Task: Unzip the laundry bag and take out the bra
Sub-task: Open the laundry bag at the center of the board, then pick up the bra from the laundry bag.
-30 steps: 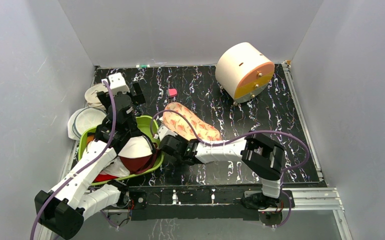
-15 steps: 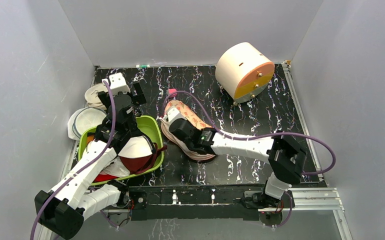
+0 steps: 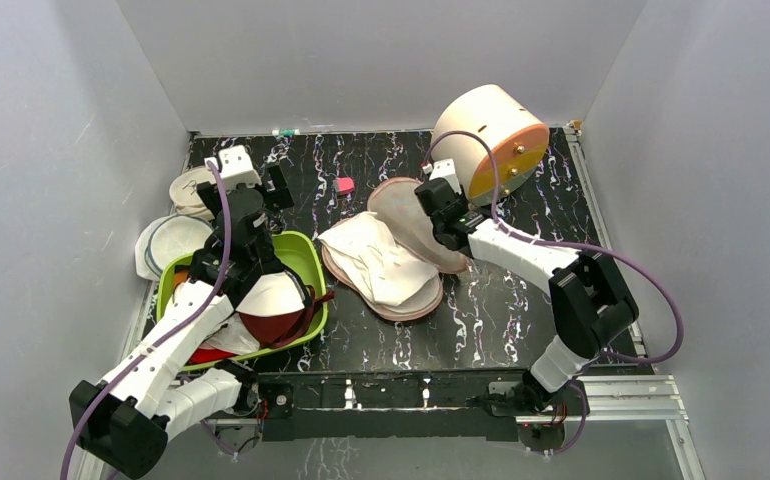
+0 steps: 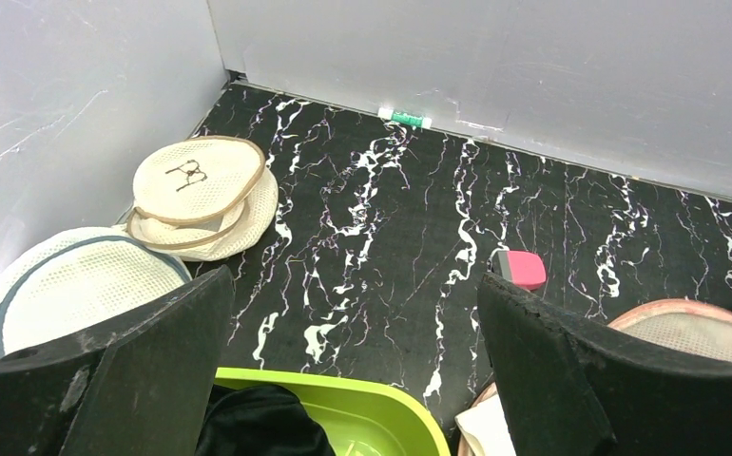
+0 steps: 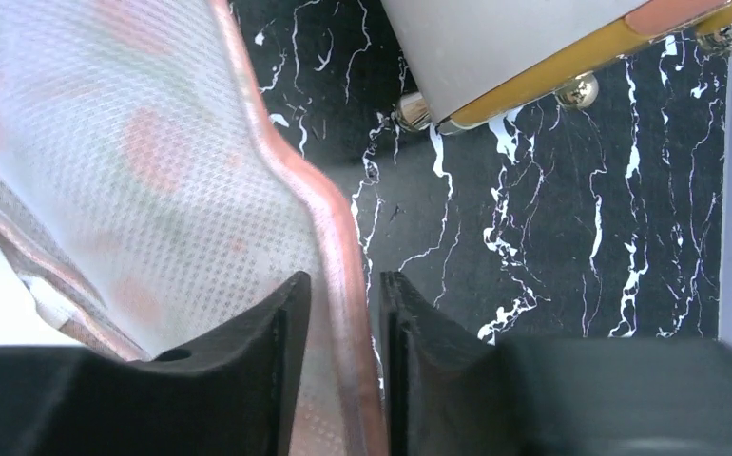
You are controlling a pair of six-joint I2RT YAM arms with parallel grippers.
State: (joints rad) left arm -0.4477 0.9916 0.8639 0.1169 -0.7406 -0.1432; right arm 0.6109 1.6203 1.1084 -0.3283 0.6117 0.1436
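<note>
My left gripper is higher than the near end of the bra and not yet over it; the bra is to its right in the top view. It will swing across, back and down onto the bra's near end next.
The laundry bag (image 3: 413, 213) lies open mid-table, its peach flap lifted and folded back to the right, white lining showing. The white bra (image 3: 376, 265) lies exposed on the bag's lower half (image 3: 408, 311). My right gripper (image 3: 439, 203) is letting go of the flap's pink zipper edge (image 5: 337, 223); in the right wrist view the jaws (image 5: 343, 285) straddle that rim beside the lining (image 5: 144, 142). My left gripper (image 3: 261, 190) is open and empty above the far rim of the green basin (image 3: 303, 255). In the left wrist view (image 4: 355, 280) the flap (image 4: 700, 321) shows at the right.
The green basin (image 4: 362, 404) holds a black garment (image 4: 253, 423), a dark red one (image 3: 271, 328) and white cloth. Round mesh pouches (image 3: 173, 240) lie at the left wall. A small pink block (image 3: 344, 185) sits behind the bag. A cream and orange drum (image 3: 486, 140) stands at the back right.
My right gripper has swept from the bag's near left end up to the far right, pulling the top flap open and uncovering the folded white cloth. The left arm has not moved.
</note>
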